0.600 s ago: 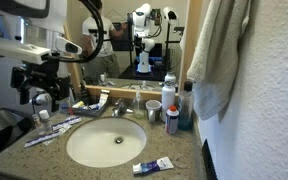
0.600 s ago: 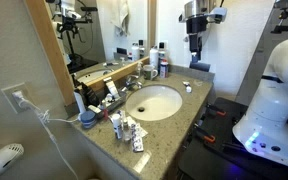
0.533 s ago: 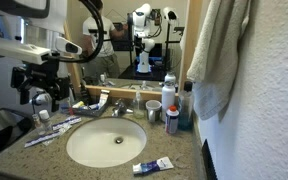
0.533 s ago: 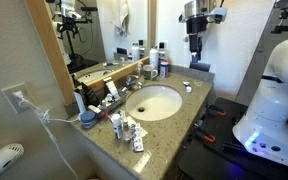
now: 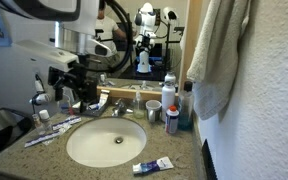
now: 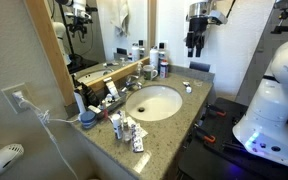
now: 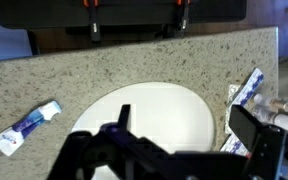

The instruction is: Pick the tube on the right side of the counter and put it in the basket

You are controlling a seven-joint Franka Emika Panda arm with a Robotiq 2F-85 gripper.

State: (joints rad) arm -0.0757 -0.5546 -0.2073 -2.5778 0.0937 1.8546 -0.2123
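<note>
I will move my gripper down toward the left in the wrist view and turn it so it straddles the tube's blue end by the sink, because the tube lies at a slant there.
The tube is blue with white ends and lies flat on the counter's front edge, right of the sink. It also shows in an exterior view and at the left of the wrist view. The dark low basket stands at the back by the mirror with toiletries in it, and shows in an exterior view. My gripper hangs high above the counter, open and empty, apart from the tube. It shows in an exterior view and over the sink bowl in the wrist view.
Long white-and-blue toothbrush packs lie left of the sink and show at the right of the wrist view. Bottles and a cup stand at the back right. A towel hangs on the right wall. A faucet is behind the bowl.
The arm has swung sideways over the counter, moving right in one exterior view and slightly up and right in the other. The tube and basket have not moved.
</note>
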